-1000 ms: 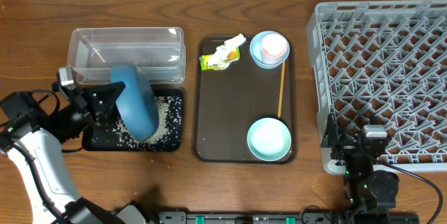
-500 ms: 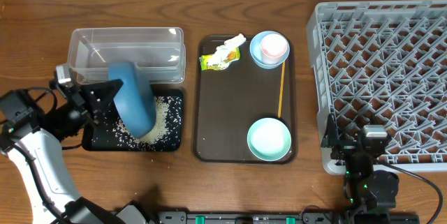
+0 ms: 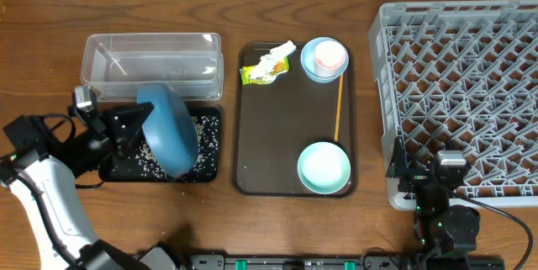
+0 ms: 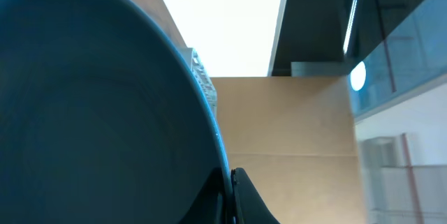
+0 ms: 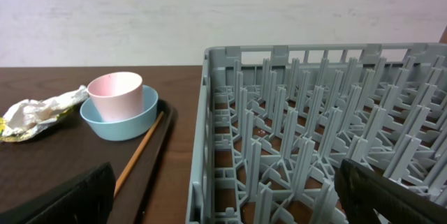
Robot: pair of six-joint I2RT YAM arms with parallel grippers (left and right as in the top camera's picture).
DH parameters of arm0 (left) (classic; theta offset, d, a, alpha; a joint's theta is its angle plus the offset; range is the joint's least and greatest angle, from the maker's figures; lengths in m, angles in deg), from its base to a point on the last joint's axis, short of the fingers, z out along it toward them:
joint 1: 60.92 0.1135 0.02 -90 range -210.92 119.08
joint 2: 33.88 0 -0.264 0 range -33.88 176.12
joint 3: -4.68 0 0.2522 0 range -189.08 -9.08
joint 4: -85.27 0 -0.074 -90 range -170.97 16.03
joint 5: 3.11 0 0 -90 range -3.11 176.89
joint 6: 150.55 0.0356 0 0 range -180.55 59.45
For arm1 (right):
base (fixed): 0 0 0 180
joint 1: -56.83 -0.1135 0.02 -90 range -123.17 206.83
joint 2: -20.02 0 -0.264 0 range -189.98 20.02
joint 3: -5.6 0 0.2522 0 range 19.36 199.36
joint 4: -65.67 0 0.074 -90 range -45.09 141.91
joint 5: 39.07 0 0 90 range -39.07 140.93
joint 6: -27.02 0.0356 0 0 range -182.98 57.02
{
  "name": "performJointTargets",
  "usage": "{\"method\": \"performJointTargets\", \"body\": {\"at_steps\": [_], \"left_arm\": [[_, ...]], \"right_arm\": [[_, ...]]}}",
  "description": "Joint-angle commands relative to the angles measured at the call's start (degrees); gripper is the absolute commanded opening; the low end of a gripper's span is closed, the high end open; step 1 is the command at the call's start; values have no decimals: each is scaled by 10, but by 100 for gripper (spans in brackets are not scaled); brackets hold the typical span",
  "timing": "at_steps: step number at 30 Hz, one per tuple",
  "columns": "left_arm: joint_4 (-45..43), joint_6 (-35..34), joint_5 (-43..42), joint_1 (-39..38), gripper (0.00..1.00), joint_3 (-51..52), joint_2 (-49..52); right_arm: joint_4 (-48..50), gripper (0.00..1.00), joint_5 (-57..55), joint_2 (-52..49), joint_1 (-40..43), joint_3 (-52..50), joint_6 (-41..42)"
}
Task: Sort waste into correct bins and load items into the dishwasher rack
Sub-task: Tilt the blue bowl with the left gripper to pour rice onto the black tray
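The serving tray's middle (image 3: 272, 112) is bare, to the right of my left gripper in the overhead view. I should carry the dish (image 3: 171, 130) there, level it, lower it and let it go.
My left gripper (image 3: 141, 124) is shut on the rim of the dark-blue round dish (image 3: 171, 130) and holds it tilted on edge over the black tray (image 3: 207, 169), where white rice grains (image 3: 151, 159) lie. In the left wrist view the dish (image 4: 98, 105) fills the left side, pinched between my fingertips (image 4: 241, 196). The clear tub (image 3: 152, 66) stands behind the tray. The pink cup (image 3: 329, 55) sits in the pale-blue bowl (image 3: 309, 66); both show in the right wrist view (image 5: 115, 93). The mint-green bowl (image 3: 324, 168) is at the serving tray's front. My right gripper (image 3: 444, 179) is open at the grey rack's (image 3: 462, 85) front left corner.
A brown serving tray (image 3: 252, 148) holds the bowls, a wooden chopstick (image 3: 338, 106), crumpled white paper (image 3: 280, 52) and the yellow-green wrapper (image 3: 259, 73). The rack (image 5: 314, 126) fills the table's right side.
The left gripper has shifted a little right and toward the front with the dish, tipping it further over the black tray. The right arm has not moved.
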Motion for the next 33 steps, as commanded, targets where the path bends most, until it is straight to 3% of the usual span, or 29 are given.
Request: {"method": "performJointTargets", "body": {"at_steps": [1, 3, 5, 7, 10, 16, 23, 27, 31, 33], "left_arm": [[-8, 28, -19, 1, 6, -2, -29], [-1, 24, -18, 1, 6, -2, -39], [-48, 45, 5, 1, 6, -2, -46], [-44, 10, 6, 1, 6, -2, -49], [-63, 20, 7, 1, 6, -2, -50], [-25, -37, -19, -8, 6, -3, -66], [-65, -38, -16, -51, 6, -10, -135], [-116, -100, 97, -104, 6, -29, -186], [-203, -235, 225, -187, 6, -31, -235], [-233, -271, 269, -234, 6, -31, -250]], "right_arm": [[-2, 99, -4, 1, -6, -1, 4], [-2, 99, -4, 1, -6, -1, 4], [-2, 99, -4, 1, -6, -1, 4], [-2, 99, -4, 1, -6, -1, 4], [-2, 99, -4, 1, -6, -1, 4], [-2, 99, -4, 1, -6, -1, 4], [-2, 99, -4, 1, -6, -1, 4], [-2, 99, -4, 1, -6, -1, 4], [-2, 99, -4, 1, -6, -1, 4], [-2, 99, -4, 1, -6, -1, 4]]}}
